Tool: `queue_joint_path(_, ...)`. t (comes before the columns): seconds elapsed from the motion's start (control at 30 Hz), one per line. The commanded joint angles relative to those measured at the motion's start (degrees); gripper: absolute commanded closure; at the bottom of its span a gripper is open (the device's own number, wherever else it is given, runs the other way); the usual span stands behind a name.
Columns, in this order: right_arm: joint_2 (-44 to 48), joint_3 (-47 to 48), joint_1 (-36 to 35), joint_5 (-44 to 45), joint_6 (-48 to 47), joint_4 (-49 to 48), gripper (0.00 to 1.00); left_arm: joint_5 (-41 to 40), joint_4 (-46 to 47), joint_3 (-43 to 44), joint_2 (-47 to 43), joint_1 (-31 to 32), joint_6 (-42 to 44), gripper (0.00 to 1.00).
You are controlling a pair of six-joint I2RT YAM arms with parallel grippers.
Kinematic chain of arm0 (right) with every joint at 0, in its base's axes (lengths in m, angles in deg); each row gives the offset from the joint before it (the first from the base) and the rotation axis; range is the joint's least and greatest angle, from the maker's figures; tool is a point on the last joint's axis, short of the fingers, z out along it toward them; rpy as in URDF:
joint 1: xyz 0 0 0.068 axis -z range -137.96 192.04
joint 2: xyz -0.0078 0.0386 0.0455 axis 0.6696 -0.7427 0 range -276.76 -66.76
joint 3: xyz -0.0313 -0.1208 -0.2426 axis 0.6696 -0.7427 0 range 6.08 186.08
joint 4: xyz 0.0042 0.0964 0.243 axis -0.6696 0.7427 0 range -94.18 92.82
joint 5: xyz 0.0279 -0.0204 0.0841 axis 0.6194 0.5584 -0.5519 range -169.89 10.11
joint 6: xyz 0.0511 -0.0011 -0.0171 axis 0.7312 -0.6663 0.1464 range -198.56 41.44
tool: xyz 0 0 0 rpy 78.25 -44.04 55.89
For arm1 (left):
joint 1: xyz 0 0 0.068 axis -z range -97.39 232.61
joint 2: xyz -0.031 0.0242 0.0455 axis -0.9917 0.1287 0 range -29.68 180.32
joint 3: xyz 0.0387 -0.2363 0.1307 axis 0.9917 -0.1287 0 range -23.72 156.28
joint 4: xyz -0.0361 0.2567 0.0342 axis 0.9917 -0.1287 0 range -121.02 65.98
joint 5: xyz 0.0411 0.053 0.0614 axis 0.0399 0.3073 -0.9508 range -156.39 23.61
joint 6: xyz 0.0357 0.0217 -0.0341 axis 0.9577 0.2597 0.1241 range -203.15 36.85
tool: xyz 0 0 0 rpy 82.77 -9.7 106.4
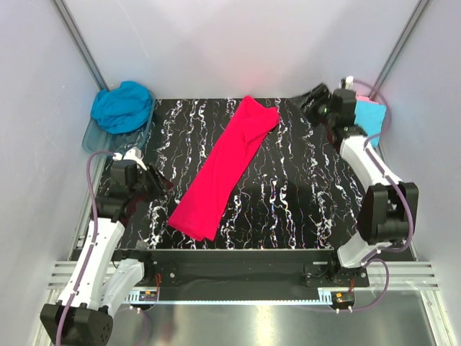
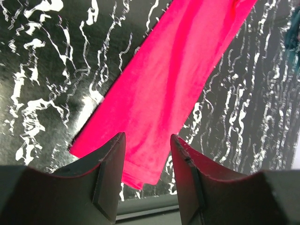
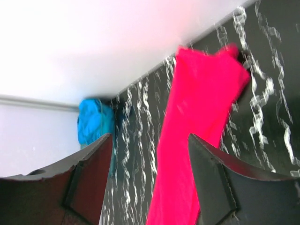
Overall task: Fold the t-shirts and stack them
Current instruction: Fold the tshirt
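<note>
The pink-red t-shirt lies slanted, so I will move my right gripper down and back toward its near end, onto its long edge away from the tub.
The bright pink-red t-shirt (image 1: 225, 167) lies folded into a long narrow strip, running diagonally from the table's back middle to its front left. It also shows in the left wrist view (image 2: 173, 79) and the right wrist view (image 3: 197, 136). My left gripper (image 1: 164, 182) is open and empty, just left of the strip's near end (image 2: 140, 176). My right gripper (image 1: 306, 101) is open and empty, raised at the back right, right of the strip's far end. The teal-blue t-shirt (image 1: 122, 106) is bunched at the back left (image 3: 93, 121). A light cyan t-shirt (image 1: 372, 113) and a pale pink one (image 1: 359, 94) lie at the back right.
A clear bluish plastic tub (image 1: 97, 135) holds the teal-blue shirt at the back left corner. The table (image 1: 295, 187) is black with white marbling. White walls close in the back and both sides. A metal rail (image 1: 238, 288) runs along the near edge.
</note>
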Motion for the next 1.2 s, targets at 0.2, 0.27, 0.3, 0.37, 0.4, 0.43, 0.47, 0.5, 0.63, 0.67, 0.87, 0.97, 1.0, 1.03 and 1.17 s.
queue_joint_path(0.2,8.96,-35.55,-7.83,-0.87,4.06,-15.24,0.28,-1.15,8.93,5.75,17.21,-1.73,5.82,0.52)
queue_joint_path(0.27,11.5,-38.74,-11.42,0.7,4.06,-15.69,0.28,-0.35,8.66,8.66,22.65,-1.74,6.35,0.52)
queue_joint_path(0.3,12.22,-41.19,-12.74,1.23,4.06,-15.95,0.28,-0.35,8.05,11.9,24.16,-1.74,6.87,0.52)
queue_joint_path(0.37,14.15,-43.32,-15.99,2.2,4.32,-16.39,0.29,-0.79,5.15,14.82,26.89,-1.74,8.01,0.52)
queue_joint_path(0.4,14.77,-44.98,-16.97,2.73,4.5,-16.39,0.28,-0.96,4.71,16.05,26.9,-1.74,8.11,0.52)
queue_joint_path(0.43,15.82,-45.87,-17.76,3.17,4.76,-16.83,0.29,-1.23,4.62,16.15,25.86,-1.74,8.11,0.52)
queue_joint_path(0.47,16.09,-46.66,-19.25,3.52,5.46,-17.01,0.29,-1.4,4.62,15.89,25.15,-1.74,7.94,0.52)
queue_joint_path(0.5,16.35,-48.15,-19.96,3.87,5.82,-17.62,0.29,-1.32,4.62,15.62,24.53,-1.74,7.85,0.52)
queue_joint_path(0.63,15.22,-50.0,-25.05,6.25,7.05,-18.94,0.29,-1.58,4.1,14.65,20.94,-1.74,7.93,0.52)
queue_joint_path(0.67,14.52,-50.01,-26.28,7.21,7.66,-19.29,0.29,-1.84,4.0,14.39,20.4,-1.74,8.02,0.52)
queue_joint_path(0.87,5.57,-50.01,-36.48,12.65,12.05,-26.65,0.29,-1.84,2.86,14.91,17.76,-1.74,7.93,0.52)
queue_joint_path(0.97,-0.41,-49.04,-39.82,16.52,13.47,-29.48,0.29,-1.58,2.42,15.01,16.62,-1.74,8.02,0.52)
queue_joint_path(1.0,-2.17,-47.65,-40.87,17.14,13.9,-31.14,0.29,-1.58,2.42,14.83,16.44,-1.74,8.02,0.52)
queue_joint_path(1.03,-6.02,-46.94,-41.49,17.41,14.43,-32.29,0.29,-1.49,2.42,14.74,15.92,-1.74,7.93,0.52)
queue_joint_path(1.17,-14.65,-42.38,-44.39,18.2,17.86,-36.34,0.3,-2.8,1.55,14.48,14.86,-1.74,9.16,0.52)
